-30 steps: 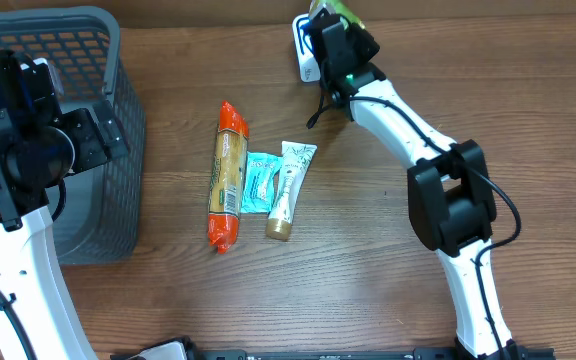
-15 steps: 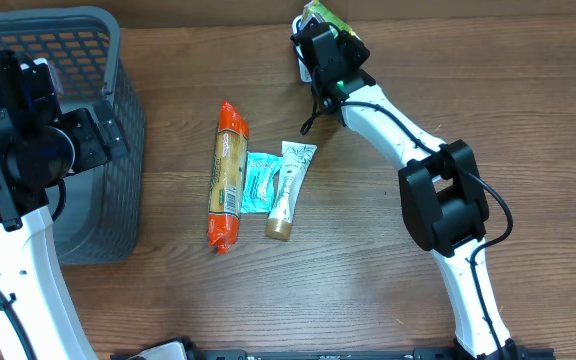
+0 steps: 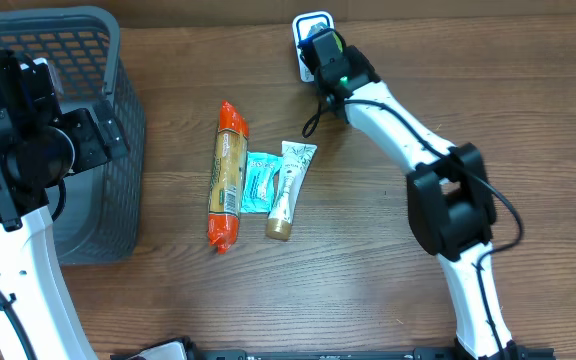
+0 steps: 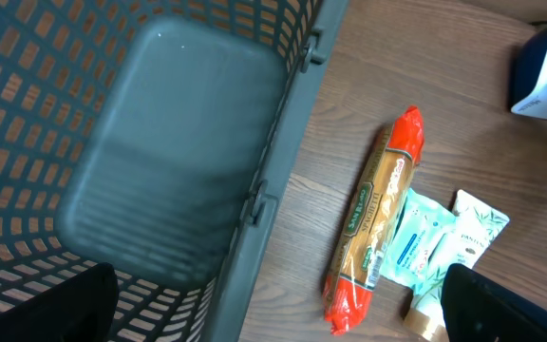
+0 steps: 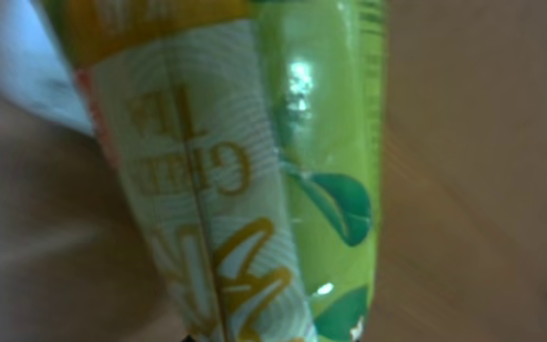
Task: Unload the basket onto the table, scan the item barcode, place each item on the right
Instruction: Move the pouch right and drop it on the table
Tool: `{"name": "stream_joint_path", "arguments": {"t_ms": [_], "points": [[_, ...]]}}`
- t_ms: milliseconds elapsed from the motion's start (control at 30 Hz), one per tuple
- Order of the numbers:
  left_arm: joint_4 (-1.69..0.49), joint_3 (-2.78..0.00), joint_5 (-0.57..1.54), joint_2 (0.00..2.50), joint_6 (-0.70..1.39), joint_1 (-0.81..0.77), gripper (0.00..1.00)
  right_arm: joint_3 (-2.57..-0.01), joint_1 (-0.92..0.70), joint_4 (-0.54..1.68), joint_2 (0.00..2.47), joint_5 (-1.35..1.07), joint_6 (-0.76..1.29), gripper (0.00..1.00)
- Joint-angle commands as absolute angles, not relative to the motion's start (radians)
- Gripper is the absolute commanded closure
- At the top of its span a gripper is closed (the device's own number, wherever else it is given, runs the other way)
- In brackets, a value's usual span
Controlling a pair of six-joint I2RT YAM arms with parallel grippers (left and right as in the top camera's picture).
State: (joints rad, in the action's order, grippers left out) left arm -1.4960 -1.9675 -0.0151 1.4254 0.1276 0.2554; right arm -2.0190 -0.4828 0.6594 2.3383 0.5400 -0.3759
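Next, my right gripper carries the packet up and away from the scanner (image 3: 313,22), then down onto the table to the right (image 3: 474,112) in the overhead view, which lies empty.
A green tea packet (image 5: 254,171), green and white with gold lettering, fills the right wrist view, and my right gripper (image 3: 324,50) is shut on it. From overhead the packet is hidden under that wrist. The gripper hangs just in front of the white and blue barcode scanner (image 3: 313,22) at the table's far edge; a white corner of the scanner (image 5: 22,76) shows behind the packet. My left gripper (image 4: 283,323) stands open and holds nothing, straddling the basket's right wall.
A grey mesh basket (image 3: 123,130) stands at the left. An orange-ended long packet (image 3: 228,175), a teal sachet (image 3: 259,182) and a white tube (image 3: 290,188) lie side by side at mid-table.
My right gripper has drawn the packet back from the far edge towards the scanner, so the packet no longer shows from overhead and the scanner's top is uncovered. The left arm has not moved.
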Motion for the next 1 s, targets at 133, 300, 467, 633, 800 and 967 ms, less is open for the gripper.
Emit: {"name": "stream_joint_path", "arguments": {"t_ms": [133, 300, 467, 633, 800, 967], "points": [[-1.492, -1.965, -0.007, 1.427, 0.135, 0.257, 0.00, -2.062, -0.342, 1.032, 1.878, -0.027, 0.339, 0.96], [-1.492, -1.965, -0.007, 1.427, 0.135, 0.257, 0.00, -2.048, -0.205, 1.324, 1.863, -0.042, 0.569, 0.96], [-1.492, -1.965, -0.007, 1.427, 0.135, 0.257, 0.00, -1.906, -0.076, 1.409, 1.863, 0.000, 0.712, 0.96], [-1.492, -1.965, -0.007, 1.427, 0.135, 0.257, 0.01, -1.646, 0.069, 1.356, 1.863, 0.068, 0.965, 0.96], [-1.492, -1.965, -0.007, 1.427, 0.135, 0.257, 0.00, -1.462, 0.162, 1.225, 1.863, 0.070, 0.995, 0.96], [-1.492, -1.965, -0.007, 1.427, 0.135, 0.257, 0.00, -1.404, 0.194, 1.176, 1.863, 0.057, 0.927, 0.48]]}}
